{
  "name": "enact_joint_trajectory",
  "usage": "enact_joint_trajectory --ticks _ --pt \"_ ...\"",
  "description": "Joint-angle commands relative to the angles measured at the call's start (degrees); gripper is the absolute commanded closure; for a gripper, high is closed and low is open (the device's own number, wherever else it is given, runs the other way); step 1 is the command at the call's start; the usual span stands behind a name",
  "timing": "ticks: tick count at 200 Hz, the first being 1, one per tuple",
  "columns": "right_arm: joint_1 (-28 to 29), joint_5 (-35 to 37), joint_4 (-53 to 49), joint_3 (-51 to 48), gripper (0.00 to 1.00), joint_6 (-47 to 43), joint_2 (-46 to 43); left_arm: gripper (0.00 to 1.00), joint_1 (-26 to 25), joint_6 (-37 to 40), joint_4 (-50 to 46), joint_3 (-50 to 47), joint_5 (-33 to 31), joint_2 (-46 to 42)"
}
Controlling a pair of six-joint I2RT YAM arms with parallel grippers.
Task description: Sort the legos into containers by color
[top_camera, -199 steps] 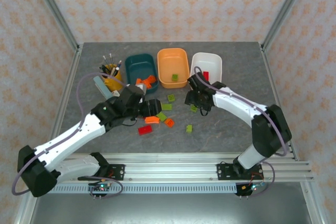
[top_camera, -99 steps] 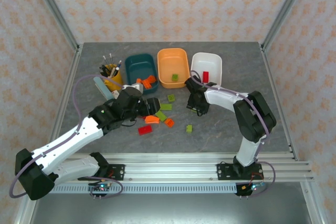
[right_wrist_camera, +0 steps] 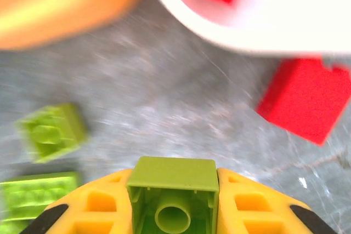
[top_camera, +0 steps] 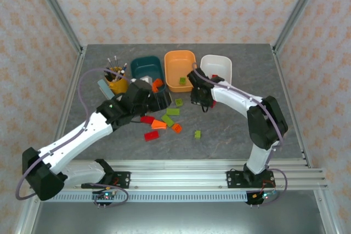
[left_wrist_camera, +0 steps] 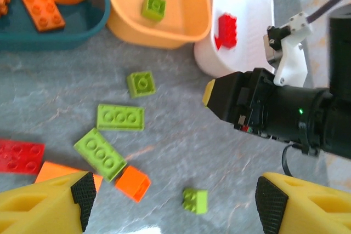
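Observation:
I should raise my right gripper next, carry the small green lego (right_wrist_camera: pixel 174 175) outward over the orange bin (right_wrist_camera: pixel 57 4) and lower it to let go inside, because a green lego is already in that bin.
My right gripper (right_wrist_camera: pixel 174 193) is shut on a small green lego (right_wrist_camera: pixel 174 175), held just above the table in front of the orange bin (top_camera: pixel 181 64) and white bin (top_camera: pixel 216 67). From above, this gripper (top_camera: pixel 198 96) sits between those two containers. My left gripper (left_wrist_camera: pixel 176 201) is open over the loose legos, with a small green one (left_wrist_camera: pixel 195 200) lying on the table between its fingertips. The teal bin (top_camera: pixel 146 68) holds orange legos (left_wrist_camera: pixel 41 3). One green lego (left_wrist_camera: pixel 153 6) lies in the orange bin and a red one (left_wrist_camera: pixel 226 30) in the white bin.
Red (top_camera: pixel 151 135), orange (top_camera: pixel 159 125) and green (top_camera: pixel 173 112) legos lie scattered mid-table. A red lego (right_wrist_camera: pixel 305 100) lies by the white bin. A yellow pen cup (top_camera: pixel 116 78) stands left of the teal bin. The right arm's dark wrist (left_wrist_camera: pixel 274 108) is close to my left gripper.
The right gripper closed on the green lego and carried it back and left toward the orange bin. The left arm swung back toward the bins, still open.

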Motion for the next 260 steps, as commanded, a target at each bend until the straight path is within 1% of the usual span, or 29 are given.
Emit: enact_joint_trajectory --ticks 1,23,37,62,82,103,124,152,180,228,245,260 --pt "0.2 0.9 -3.3 9.1 0.78 -6.8 0.8 0.2 4.1 -2.2 -2.0 4.3 1.1 3.3" --pt "0.2 -5.1 -4.3 19.3 0.77 -9.7 9.0 0.2 8.6 -2.5 -2.7 7.6 3.1 7.4" --pt "0.0 -7.5 -6.3 26.9 0.77 -11.0 14.9 0.2 11.0 -1.7 -3.7 10.3 3.8 10.1" --pt "-1.1 -11.0 -10.2 39.1 0.75 -10.0 24.8 0.2 14.4 -1.4 -3.5 13.3 5.6 14.1" --pt "-2.2 -13.6 -12.0 45.8 0.75 -8.0 31.2 0.2 15.8 -1.4 -3.1 15.3 6.5 16.9" --pt "-2.7 -15.9 -13.8 51.2 0.74 -6.4 36.5 0.2 16.0 -1.4 -2.6 16.9 6.9 19.0" --pt "-2.7 -17.5 -15.0 54.7 0.68 -5.6 39.8 0.2 15.9 -1.6 -2.2 17.9 7.4 20.1" --pt "-2.7 -17.3 -15.0 55.0 0.55 -4.8 40.0 0.2 15.9 -1.1 -2.5 18.0 7.7 20.0" --pt "-2.7 -16.9 -15.1 54.6 0.47 -4.5 38.6 0.2 15.9 -0.7 -2.9 17.4 7.8 19.4" --pt "-2.7 -14.9 -14.8 53.7 0.45 -4.8 31.7 0.2 15.8 -0.5 -4.7 15.9 6.7 16.7" --pt "-2.6 -14.3 -14.4 53.2 0.46 -5.1 28.4 0.21 15.8 -0.6 -6.9 14.8 5.6 14.4" --pt "-2.3 -13.5 -13.1 50.6 0.46 -5.9 24.4 0.21 15.7 -1.2 -10.0 13.7 4.1 12.1"
